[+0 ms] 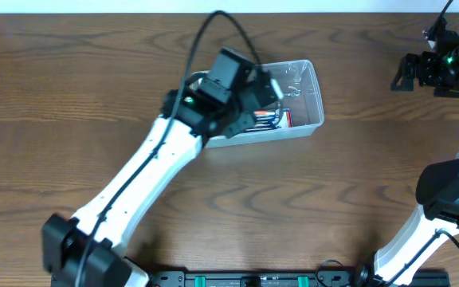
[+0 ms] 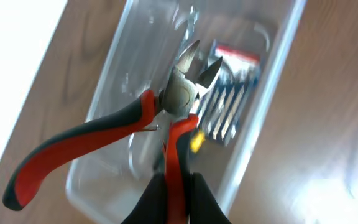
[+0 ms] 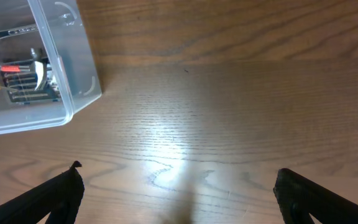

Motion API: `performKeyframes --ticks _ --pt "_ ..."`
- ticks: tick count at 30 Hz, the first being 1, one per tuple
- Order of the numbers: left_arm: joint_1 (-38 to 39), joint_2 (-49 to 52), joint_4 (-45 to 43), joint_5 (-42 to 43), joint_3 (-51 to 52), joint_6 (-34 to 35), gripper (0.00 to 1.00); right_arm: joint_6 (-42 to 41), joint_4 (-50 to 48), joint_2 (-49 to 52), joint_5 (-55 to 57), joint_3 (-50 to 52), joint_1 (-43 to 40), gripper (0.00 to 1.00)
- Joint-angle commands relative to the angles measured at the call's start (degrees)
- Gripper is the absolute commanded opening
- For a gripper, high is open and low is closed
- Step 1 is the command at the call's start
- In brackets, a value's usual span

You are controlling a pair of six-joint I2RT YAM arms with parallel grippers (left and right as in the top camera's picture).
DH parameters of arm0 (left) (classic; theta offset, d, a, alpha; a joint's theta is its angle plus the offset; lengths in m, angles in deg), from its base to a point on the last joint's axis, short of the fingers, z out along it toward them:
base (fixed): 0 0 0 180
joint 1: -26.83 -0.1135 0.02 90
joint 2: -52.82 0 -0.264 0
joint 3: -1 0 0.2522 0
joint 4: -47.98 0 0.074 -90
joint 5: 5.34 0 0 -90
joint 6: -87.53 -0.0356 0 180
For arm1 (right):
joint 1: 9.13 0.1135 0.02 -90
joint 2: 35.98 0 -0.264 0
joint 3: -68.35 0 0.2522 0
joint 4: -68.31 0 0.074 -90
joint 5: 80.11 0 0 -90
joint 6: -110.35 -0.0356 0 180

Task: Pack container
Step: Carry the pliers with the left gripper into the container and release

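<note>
Next, my left gripper moves down to the left in the overhead view and releases the pliers (image 2: 166, 106) on the container's bare bottom, as the drill-bit set covers another part.
The clear plastic container (image 1: 313, 94) sits on the table at the back centre. It also shows in the left wrist view (image 2: 272, 87) and in the right wrist view (image 3: 73, 93). My left gripper (image 2: 178, 196) is shut on one handle of red-and-black cutting pliers (image 2: 166, 106), held over the container (image 1: 245, 88). A drill-bit set with a red label (image 2: 232, 93) and a small wrench (image 3: 11, 32) lie inside. My right gripper (image 3: 176, 193) is open and empty, at the far right of the table (image 1: 421, 72).
The wooden table (image 1: 94, 88) lies around the container. My left arm (image 1: 150, 167) crosses the table diagonally from the front left. The right arm's base (image 1: 453, 191) stands at the front edge, right of centre.
</note>
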Motion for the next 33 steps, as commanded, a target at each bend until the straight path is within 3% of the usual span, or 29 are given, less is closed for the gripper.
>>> performKeyframes --ticks 1,6,22,24,27,28,29,33 --pt "-1.5 5.1 -2.8 4.5 -0.9 -0.3 0.06 0.6 0.1 0.1 -0.3 -0.4 -0.1 0.99" --pt "-4.7 12.0 -6.2 8.5 -0.9 5.3 0.06 0.6 0.1 0.1 -0.3 -0.4 -0.1 0.99" --pt "-10.8 20.5 -6.1 9.4 -0.9 6.3 0.08 0.6 0.1 0.1 -0.3 -0.4 -0.1 0.99" --pt "-10.8 20.5 -6.1 9.4 -0.9 6.3 0.32 0.6 0.1 0.1 -0.3 -0.4 -0.1 0.99" --pt "-10.8 20.5 -6.1 9.4 -0.9 6.3 0.49 0.6 0.1 0.1 -0.3 -0.4 -0.1 0.99" --pt "-10.8 20.4 -6.1 9.4 -0.9 6.3 0.66 0.6 0.1 0.1 -0.3 -0.4 -0.1 0.99" --pt "-10.8 20.4 -6.1 9.4 -0.9 6.3 0.93 0.6 0.1 0.1 -0.3 -0.4 -0.1 0.99" --pt "-10.8 19.8 -5.3 9.4 -0.9 6.3 0.98 0.3 0.1 0.1 -0.3 -0.4 -0.1 0.99"
